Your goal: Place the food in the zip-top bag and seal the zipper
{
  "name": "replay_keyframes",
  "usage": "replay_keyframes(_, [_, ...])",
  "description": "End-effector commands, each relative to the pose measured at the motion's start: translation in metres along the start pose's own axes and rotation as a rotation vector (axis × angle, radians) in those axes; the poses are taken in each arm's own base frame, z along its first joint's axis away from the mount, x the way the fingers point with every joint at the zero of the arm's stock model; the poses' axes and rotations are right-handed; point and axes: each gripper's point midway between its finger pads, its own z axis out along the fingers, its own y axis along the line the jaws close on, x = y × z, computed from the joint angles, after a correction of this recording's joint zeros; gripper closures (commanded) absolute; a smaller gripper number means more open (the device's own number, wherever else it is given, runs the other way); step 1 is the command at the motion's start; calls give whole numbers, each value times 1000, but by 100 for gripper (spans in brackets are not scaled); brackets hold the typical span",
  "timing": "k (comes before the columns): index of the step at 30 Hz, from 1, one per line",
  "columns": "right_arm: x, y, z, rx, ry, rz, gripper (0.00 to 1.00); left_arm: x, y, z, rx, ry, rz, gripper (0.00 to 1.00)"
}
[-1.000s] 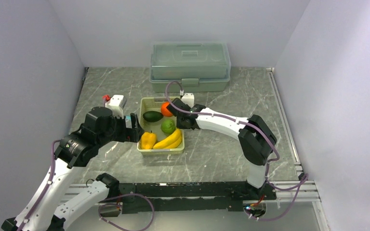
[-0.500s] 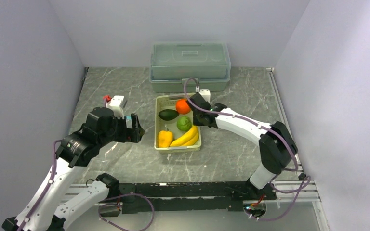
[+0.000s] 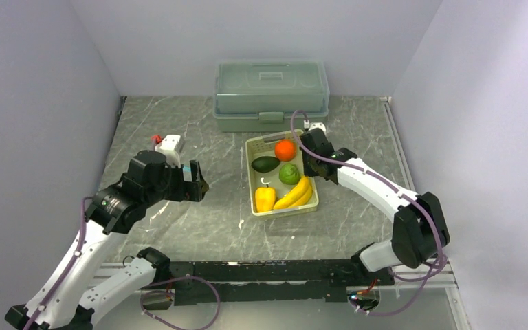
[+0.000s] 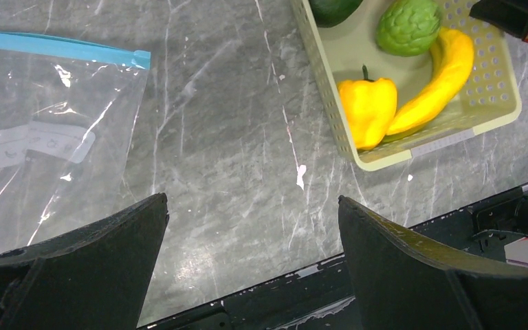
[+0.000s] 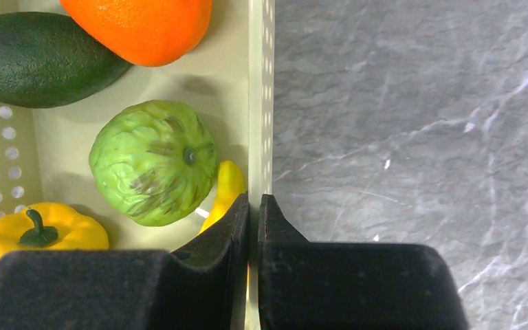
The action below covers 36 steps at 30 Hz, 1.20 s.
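The basket goes toward the right in the top view next, then my right gripper lowers and opens, since bare table lies open beyond the basket's gripped side.
The food lies in a pale green slotted basket (image 3: 285,210): orange ball (image 3: 285,150), avocado (image 3: 265,164), light green fruit (image 3: 289,173), yellow pepper (image 3: 265,199) and bananas (image 3: 297,194). My right gripper (image 3: 311,155) is shut on the basket's right wall (image 5: 260,103), one finger inside by the bananas (image 5: 228,185). My left gripper (image 3: 196,180) is open and empty above bare table, left of the basket. In the left wrist view the clear zip-top bag (image 4: 41,137) lies flat at the left, its teal zipper (image 4: 55,47) along the far edge. The bag is hidden under the left arm in the top view.
A large translucent green lidded box (image 3: 271,93) stands at the back, just behind the basket. A small white block with a red part (image 3: 168,144) sits on my left arm's wrist, as part of the arm. Grey walls close in both sides. A black rail (image 3: 261,271) runs along the near edge.
My right gripper has dragged the basket with the food to the right, away from the left gripper. The left arm has barely moved.
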Motion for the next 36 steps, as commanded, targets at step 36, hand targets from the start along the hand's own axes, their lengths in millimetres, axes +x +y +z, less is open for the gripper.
replay_keyframes(36, [-7, -67, 20, 178, 96, -27, 64, 3, 1, 1, 17, -7, 70, 0])
